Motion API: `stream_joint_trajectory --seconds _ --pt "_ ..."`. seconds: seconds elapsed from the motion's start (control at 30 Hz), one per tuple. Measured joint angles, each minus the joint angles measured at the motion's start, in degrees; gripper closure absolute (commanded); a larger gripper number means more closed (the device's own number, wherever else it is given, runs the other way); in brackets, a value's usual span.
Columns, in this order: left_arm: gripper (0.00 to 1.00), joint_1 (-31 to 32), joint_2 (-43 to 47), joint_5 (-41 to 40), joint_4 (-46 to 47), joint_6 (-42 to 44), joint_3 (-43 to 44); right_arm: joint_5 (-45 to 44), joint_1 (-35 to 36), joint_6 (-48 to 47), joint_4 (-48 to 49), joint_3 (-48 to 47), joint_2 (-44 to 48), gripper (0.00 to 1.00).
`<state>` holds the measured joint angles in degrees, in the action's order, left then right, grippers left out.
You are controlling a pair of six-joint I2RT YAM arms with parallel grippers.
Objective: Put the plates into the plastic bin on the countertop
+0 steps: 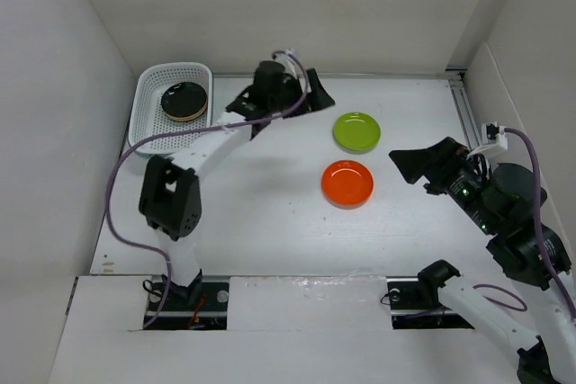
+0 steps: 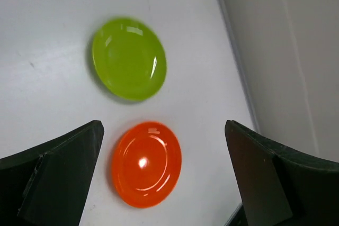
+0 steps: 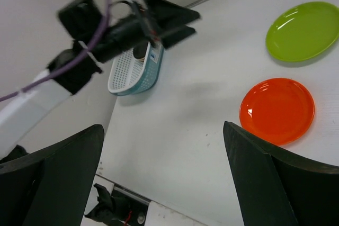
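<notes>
The left gripper lowers toward the countertop and across onto the lime green plate's bin-side rim next, since that rim lies nearest my open fingers.
Two plates lie on the white countertop (image 1: 270, 222): a lime green plate (image 1: 357, 131) (image 2: 128, 59) (image 3: 303, 31) and, nearer, an orange plate (image 1: 347, 183) (image 2: 146, 163) (image 3: 277, 110). The white lattice plastic bin (image 1: 144, 107) (image 3: 132, 73) stands at the back left and holds a stack topped by a black plate (image 1: 184, 101). My left gripper (image 1: 310, 87) (image 2: 164, 178) (image 3: 169, 19) hangs open and empty in the air between the bin and the loose plates. Right of the orange plate, my right gripper (image 1: 418, 164) (image 3: 164, 178) is open and empty.
White wall panels enclose the countertop at the back and on both sides. A metal rail (image 1: 466, 114) runs along the right wall. The left arm (image 1: 202, 150) stretches diagonally just in front of the bin.
</notes>
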<state>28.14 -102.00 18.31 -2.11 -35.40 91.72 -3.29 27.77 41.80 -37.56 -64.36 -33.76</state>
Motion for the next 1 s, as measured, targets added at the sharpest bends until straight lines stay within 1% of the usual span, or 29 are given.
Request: stream_joint_trajectory --seconds 0.07,0.13,0.23,0.37,0.57,0.67,0.77,0.8,0.83,0.9,0.97,1.0 --pt "0.0 3.34 -5.01 1.38 2.16 0.5 -2.23 0.02 0.0 -0.02 -0.48 -0.11 0.31 0.0" --pt "0.0 4.79 -10.14 2.12 3.21 0.61 -3.69 0.07 0.0 -0.02 -1.36 -0.11 0.87 0.0" --pt "0.0 4.85 -16.06 2.32 3.34 0.44 -4.09 0.07 0.0 -0.02 -2.58 -0.13 2.1 0.0" --pt "0.0 4.28 -19.93 2.32 3.72 0.35 -3.1 0.0 0.0 -0.02 -3.93 -0.33 3.45 0.0" --pt "0.0 4.15 -26.51 2.97 7.26 -0.28 3.76 -0.22 0.0 -0.02 -4.57 -0.33 4.33 0.0" --pt "0.03 4.15 -31.95 4.33 7.74 -1.05 9.07 -0.33 0.0 -0.02 -4.59 -0.33 4.46 0.0" --pt "0.07 4.15 -35.52 4.92 7.98 -1.55 14.45 -0.39 0.0 -0.02 -4.61 -0.33 4.48 0.0" --pt "0.1 4.15 -36.39 5.18 8.04 -1.88 15.78 -0.39 0.0 -0.02 -4.61 -0.31 4.48 0.0" --pt "0.18 4.15 -37.03 5.14 8.0 -2.27 16.65 -0.39 0.0 -0.02 -4.61 -0.33 4.52 0.0" --pt "0.29 4.15 -37.97 4.87 7.67 -3.3 17.86 -0.39 0.0 -0.02 -4.66 -0.33 4.59 0.0" --pt "0.43 4.15 -39.01 4.61 7.56 -4.17 18.84 -0.39 0.0 -0.02 -4.79 -0.33 4.72 0.0" --pt "0.54 4.13 -39.65 4.44 7.34 -4.66 19.52 -0.39 0.0 -0.02 -4.98 -0.33 4.79 0.0"
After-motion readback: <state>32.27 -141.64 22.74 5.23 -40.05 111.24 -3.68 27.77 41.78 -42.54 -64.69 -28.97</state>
